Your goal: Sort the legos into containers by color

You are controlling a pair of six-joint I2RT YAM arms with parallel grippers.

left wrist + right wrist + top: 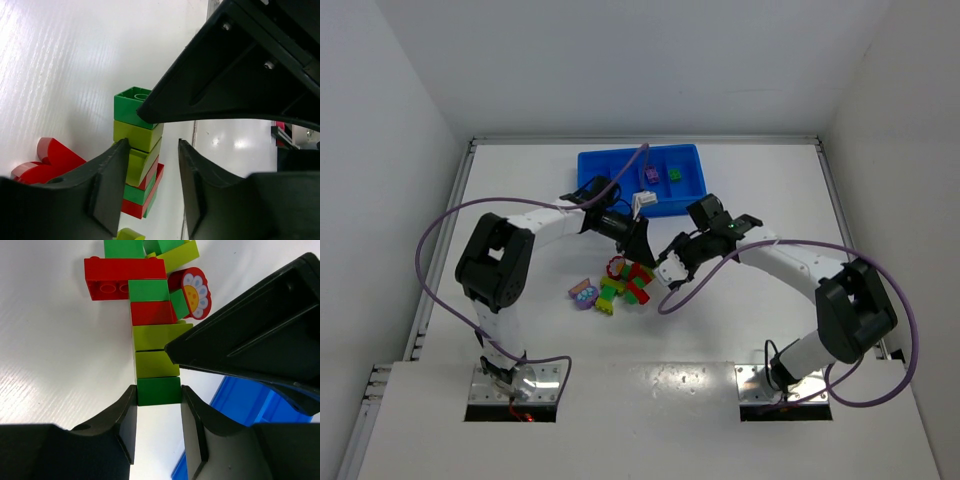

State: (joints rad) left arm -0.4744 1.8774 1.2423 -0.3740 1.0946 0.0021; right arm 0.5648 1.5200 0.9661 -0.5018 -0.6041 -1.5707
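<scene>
My right gripper carries the green end brick outward next and releases it by the tray's green brick (674, 175), since that matching color lies outward of my gripper.
A joined stack of legos (155, 335) in green, yellow-green and red is held up above the white table just in front of the blue tray (592, 165). My right gripper (159, 390) is shut on the green end brick (159, 396) of that stack. My left gripper (154, 145) hangs over the same stack (140, 150), its jaws apart. The bricks sit against its left finger (107, 185) with a gap to the other. From above, both grippers meet over the cluster (638, 272). A purple brick (648, 175) and a green brick (673, 175) lie in the tray.
A red piece with a flower face (194, 290) lies beside the stack. A purple piece (584, 294) and a yellow-green and green clump (610, 297) rest to the left of the cluster. Purple cables loop over the table on both sides.
</scene>
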